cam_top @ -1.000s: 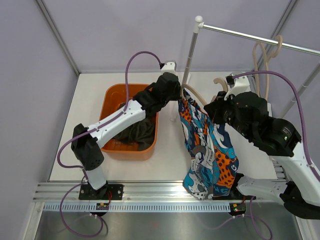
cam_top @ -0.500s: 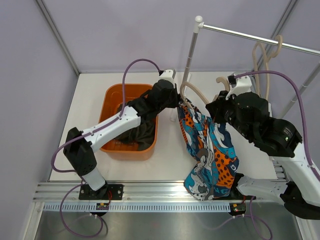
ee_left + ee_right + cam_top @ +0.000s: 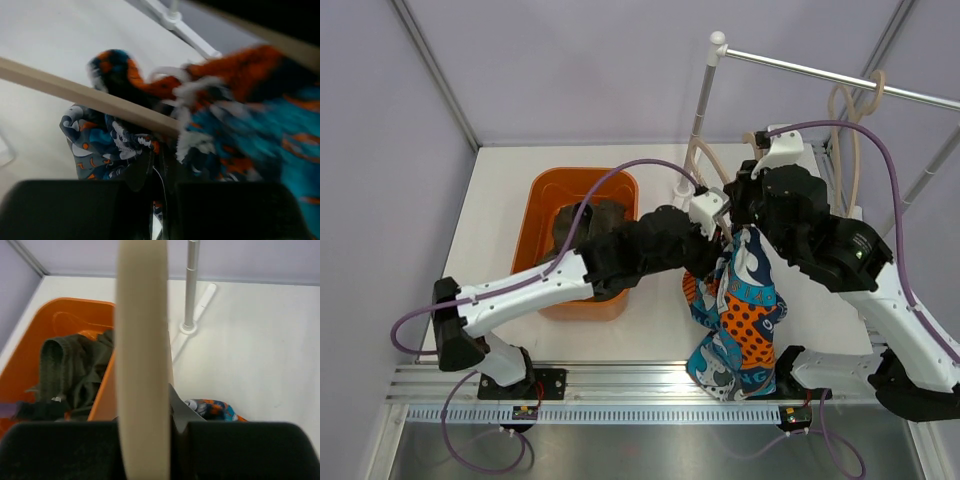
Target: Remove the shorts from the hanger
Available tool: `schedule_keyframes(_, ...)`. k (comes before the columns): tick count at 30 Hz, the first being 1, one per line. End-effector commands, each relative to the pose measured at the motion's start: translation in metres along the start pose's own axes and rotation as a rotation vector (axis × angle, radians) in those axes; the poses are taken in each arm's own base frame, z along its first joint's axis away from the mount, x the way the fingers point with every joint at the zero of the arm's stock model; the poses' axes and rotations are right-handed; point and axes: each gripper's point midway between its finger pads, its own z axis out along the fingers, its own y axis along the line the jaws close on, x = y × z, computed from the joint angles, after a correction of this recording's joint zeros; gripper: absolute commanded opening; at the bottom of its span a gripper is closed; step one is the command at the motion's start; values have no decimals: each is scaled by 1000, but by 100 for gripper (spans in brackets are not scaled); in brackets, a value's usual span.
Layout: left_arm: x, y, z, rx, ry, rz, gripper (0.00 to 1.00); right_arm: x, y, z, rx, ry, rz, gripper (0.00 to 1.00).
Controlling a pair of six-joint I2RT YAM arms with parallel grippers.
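Observation:
My left gripper lifts from the hanger next, moves to the left in the top view and lowers into the orange bin, since the patterned garment it holds needs to go there.
The printed shorts (image 3: 740,315) in blue, orange, white and black hang bunched from a cream hanger (image 3: 142,340) and trail down to the table's near edge. My right gripper (image 3: 144,427) is shut on the hanger and holds it up. In the left wrist view the hanger bar (image 3: 75,92) crosses the printed shorts (image 3: 115,142). My left gripper (image 3: 161,172) is shut on a fold of that fabric just below the bar. In the top view it (image 3: 718,240) sits at the top of the shorts. The olive-green shorts (image 3: 582,225) lie in the orange bin (image 3: 548,185).
A clothes rack's pole (image 3: 705,95) and rail (image 3: 820,72) stand at the back right, with more cream hangers (image 3: 845,110) on the rail. The rack's foot (image 3: 192,322) lies on the white table. Purple walls close in the sides.
My left arm has swung right and a little to the front, already holding the printed shorts by their top left corner. The shorts have bunched narrower. My right gripper has shifted a little back.

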Motion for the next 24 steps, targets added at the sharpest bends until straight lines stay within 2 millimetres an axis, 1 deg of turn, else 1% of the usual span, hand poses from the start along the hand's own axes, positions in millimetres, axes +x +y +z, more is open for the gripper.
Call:
schedule_keyframes(1, -24, -76, -55, 267, -97, 177, 0, -40, -1, 9, 74, -125, 5, 0)
schedule_keyframes(2, -16, -99, -66, 332, -89, 209, 0, -44, -2, 11, 91, -135, 2, 0)
schedule_keyframes(3, -18, -113, -80, 377, -106, 235, 0, -42, -2, 21, 115, -125, -15, 0)
schedule_keyframes(4, -12, -125, -90, 429, -95, 275, 0, -44, -3, 24, 131, -126, -15, 0)
schedule_keyframes(5, -6, -145, -103, 488, -91, 304, 0, -47, -4, 26, 138, -129, -10, 0)
schedule_keyframes(6, -8, -154, -117, 525, -107, 324, 0, -46, -5, 34, 149, -121, -8, 0)
schedule_keyframes(8, 0, -174, -139, 606, -105, 368, 1, -50, -7, 39, 148, -124, 11, 0)
schedule_keyframes(9, 2, -178, -145, 622, -107, 375, 1, -50, -8, 43, 154, -120, 14, 0)
schedule_keyframes(10, -1, -178, -156, 633, -121, 378, 0, -52, -13, 47, 161, -121, 26, 0)
schedule_keyframes(11, -2, -180, -162, 638, -131, 379, 0, -58, -13, 47, 158, -128, 40, 0)
schedule_keyframes(12, -2, -177, -164, 626, -140, 375, 0, -58, -15, 51, 164, -118, 38, 0)
schedule_keyframes(13, -12, -170, -170, 590, -178, 362, 0, -59, -17, 52, 162, -116, 43, 0)
schedule_keyframes(14, -17, -164, -171, 554, -198, 352, 0, -67, -21, 50, 169, -128, 49, 0)
schedule_keyframes(15, -22, -158, -172, 516, -213, 344, 0, -68, -23, 52, 175, -124, 46, 0)
schedule_keyframes(16, -34, -141, -174, 418, -245, 332, 0, -70, -24, 51, 179, -126, 43, 0)
schedule_keyframes(17, -42, -131, -175, 360, -262, 324, 0, -79, -31, 48, 194, -143, 49, 0)
schedule_keyframes(18, -49, -122, -176, 302, -275, 317, 0, -77, -34, 49, 208, -128, 40, 0)
schedule_keyframes(19, -68, -101, -182, 179, -317, 303, 0, -79, -37, 48, 215, -127, 41, 0)
schedule_keyframes(20, -79, -90, -185, 106, -338, 298, 0, -86, -39, 43, 217, -139, 43, 0)
schedule_keyframes(21, -92, -80, -190, 41, -364, 286, 0, -86, -43, 42, 226, -136, 41, 0)
schedule_keyframes(22, -108, -62, -198, -71, -401, 314, 0, -88, -43, 39, 224, -138, 42, 0)
schedule_keyframes(24, -153, -53, -221, -160, -516, 302, 0, -87, -44, 36, 218, -135, 45, 0)
